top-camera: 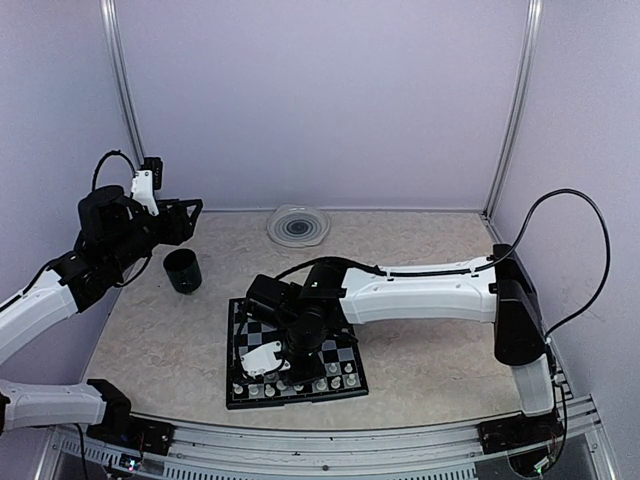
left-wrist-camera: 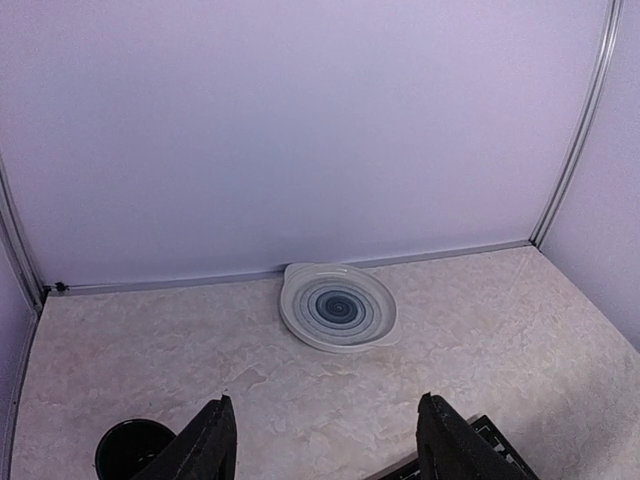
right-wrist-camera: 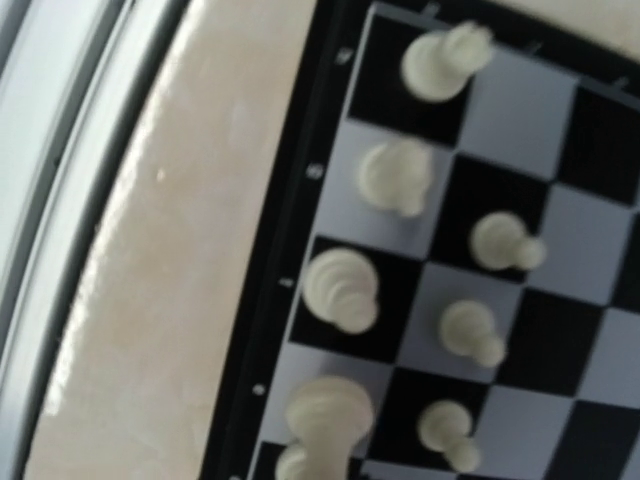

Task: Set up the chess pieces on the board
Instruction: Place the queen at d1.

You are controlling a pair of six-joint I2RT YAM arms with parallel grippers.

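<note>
The larger cream piece in my right gripper should next go down onto the light border square (right-wrist-camera: 322,370) beneath it and be released there, because the squares beside it already have pieces on them.
The board (top-camera: 300,398) lies on the table in front of the arms. Cream chess pieces (top-camera: 322,382) stand in its two near rows. My right gripper (top-camera: 280,360) hangs low over the board's near left part, and its fingers are hidden in both views. The right wrist view looks straight down on several cream pieces (right-wrist-camera: 395,175) near the board's black border (right-wrist-camera: 275,250). One larger, blurred piece (right-wrist-camera: 328,418) sits at the bottom edge; I cannot tell if it is held. My left gripper (top-camera: 185,215) is raised at the far left, open and empty (left-wrist-camera: 325,445).
A black cup (top-camera: 183,270) stands left of the board, below my left gripper (left-wrist-camera: 130,452). A round clear ridged plate (top-camera: 298,225) lies against the back wall (left-wrist-camera: 338,306). The right arm stretches across the table's right half. Walls close in on three sides.
</note>
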